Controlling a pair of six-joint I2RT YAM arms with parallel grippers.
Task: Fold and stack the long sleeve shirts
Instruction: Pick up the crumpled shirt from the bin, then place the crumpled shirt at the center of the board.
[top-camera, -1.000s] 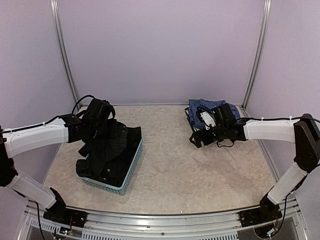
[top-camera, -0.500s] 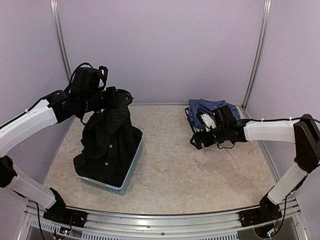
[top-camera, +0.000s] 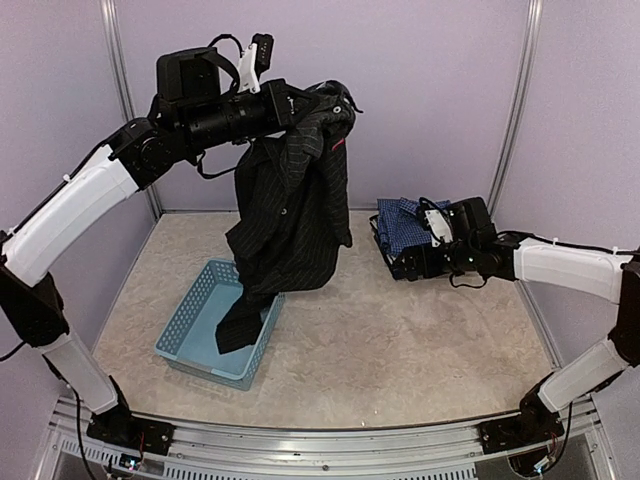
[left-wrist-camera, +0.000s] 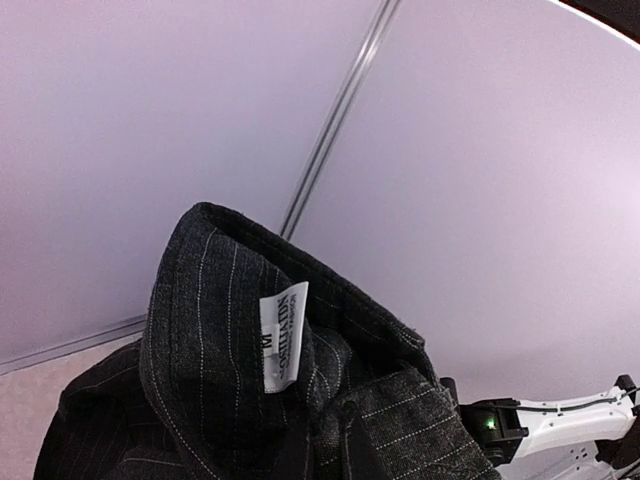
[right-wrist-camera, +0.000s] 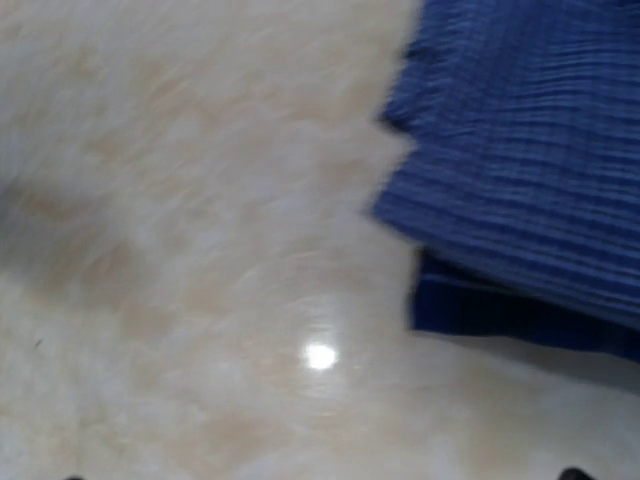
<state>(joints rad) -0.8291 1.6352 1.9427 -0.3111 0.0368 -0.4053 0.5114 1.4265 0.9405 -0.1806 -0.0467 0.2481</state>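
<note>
I need to lower my left gripper next, toward the right in the top view, and let go of the black shirt's collar while still well above the table, so that the shirt drops onto the bare tabletop beside the blue checked shirt (top-camera: 403, 220).
The black pinstriped long sleeve shirt (top-camera: 290, 220) hangs high over the table. My left gripper (top-camera: 312, 106) is shut on its collar, and its lowest end dangles into the light blue basket (top-camera: 190, 325). In the left wrist view the collar (left-wrist-camera: 220, 340) and its white label (left-wrist-camera: 282, 335) fill the lower frame and bury the fingers. The blue checked shirt (top-camera: 403, 220) lies folded at the back right, blurred in the right wrist view (right-wrist-camera: 520, 150). My right gripper (top-camera: 408, 264) hovers low at that shirt's near edge, open and holding nothing.
The basket stands at the front left of the marbled table (top-camera: 400, 350) and looks empty apart from the hanging cloth. Lilac walls with metal corner posts (top-camera: 512, 110) close off the back and sides. The right arm (left-wrist-camera: 560, 420) shows in the left wrist view.
My left arm has risen and swung right, pulling the black shirt up out of the basket until it hangs almost free. The right gripper has shifted slightly to the right beside the blue shirt.
</note>
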